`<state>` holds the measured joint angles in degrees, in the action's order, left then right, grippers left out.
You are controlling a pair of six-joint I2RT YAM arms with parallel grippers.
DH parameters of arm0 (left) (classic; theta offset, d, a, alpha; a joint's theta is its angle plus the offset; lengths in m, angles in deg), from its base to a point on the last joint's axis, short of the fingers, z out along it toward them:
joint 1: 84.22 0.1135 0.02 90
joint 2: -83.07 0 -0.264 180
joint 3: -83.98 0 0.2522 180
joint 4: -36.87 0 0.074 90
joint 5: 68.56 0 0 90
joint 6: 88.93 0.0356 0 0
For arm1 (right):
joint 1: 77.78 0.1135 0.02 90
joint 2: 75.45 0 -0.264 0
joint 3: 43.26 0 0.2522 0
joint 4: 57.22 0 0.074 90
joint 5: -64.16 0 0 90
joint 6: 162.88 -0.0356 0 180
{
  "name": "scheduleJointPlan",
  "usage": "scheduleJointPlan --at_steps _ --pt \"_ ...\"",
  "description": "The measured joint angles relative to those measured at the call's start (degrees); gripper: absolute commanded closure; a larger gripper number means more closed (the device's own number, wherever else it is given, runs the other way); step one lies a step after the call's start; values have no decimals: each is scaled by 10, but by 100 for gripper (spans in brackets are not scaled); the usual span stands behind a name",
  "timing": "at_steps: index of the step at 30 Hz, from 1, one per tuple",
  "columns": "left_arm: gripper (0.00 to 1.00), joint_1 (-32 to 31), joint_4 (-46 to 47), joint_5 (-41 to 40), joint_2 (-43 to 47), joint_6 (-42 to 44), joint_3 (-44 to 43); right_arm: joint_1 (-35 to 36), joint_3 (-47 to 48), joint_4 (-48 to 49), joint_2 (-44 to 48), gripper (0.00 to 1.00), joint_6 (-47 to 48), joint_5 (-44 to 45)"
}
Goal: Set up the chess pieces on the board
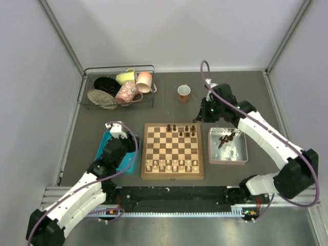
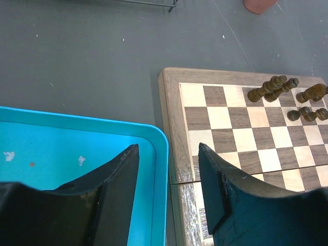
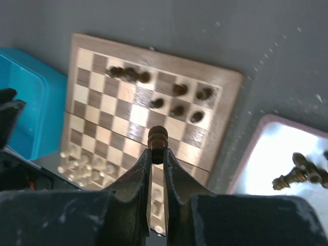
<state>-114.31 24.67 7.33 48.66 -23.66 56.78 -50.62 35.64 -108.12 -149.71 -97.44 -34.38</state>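
Next, my right gripper goes left in the top view and down to release, since the dark square beside the board's far corner square [image 1: 157, 129] [image 3: 100, 63] lies below on that side.
The board [image 1: 172, 174] lies at the table's centre. Several dark chess pieces [image 1: 182, 128] stand on its far rows, and more lie in the grey tray [image 1: 241, 156] to the right. My right gripper [image 1: 202, 116] hovers beyond the board's far right corner. In the right wrist view the gripper [image 3: 157, 154] is shut on a dark chess piece [image 3: 157, 137], held high above the board [image 3: 230, 102]. My left gripper [image 2: 169, 154] is open and empty. It straddles the blue tray's rim [image 2: 159, 138] and the board's left frame [image 2: 171, 118].
Pale cream chessmen [image 1: 171, 165] fill the board's near rows. The blue tray [image 1: 105, 148] sits left of the board. A wire basket [image 1: 87, 87] with mugs and plates stands at the back left. A red cup [image 1: 184, 93] stands behind the board.
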Motion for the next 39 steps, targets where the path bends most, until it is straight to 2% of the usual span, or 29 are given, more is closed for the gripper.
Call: scheduleJointPlan --at_steps 12,22,27,39 --pt "44 0 2 -16 19 -2 9 136 343 -67 -259 100 -52 98" --pt "44 0 2 -21 30 -5 16 208 565 -148 -443 100 -73 148" --pt "44 0 2 -23 32 -6 16 238 614 -177 -501 100 -83 180" --pt "44 0 2 -25 32 -6 17 252 609 -207 -532 100 -96 216"
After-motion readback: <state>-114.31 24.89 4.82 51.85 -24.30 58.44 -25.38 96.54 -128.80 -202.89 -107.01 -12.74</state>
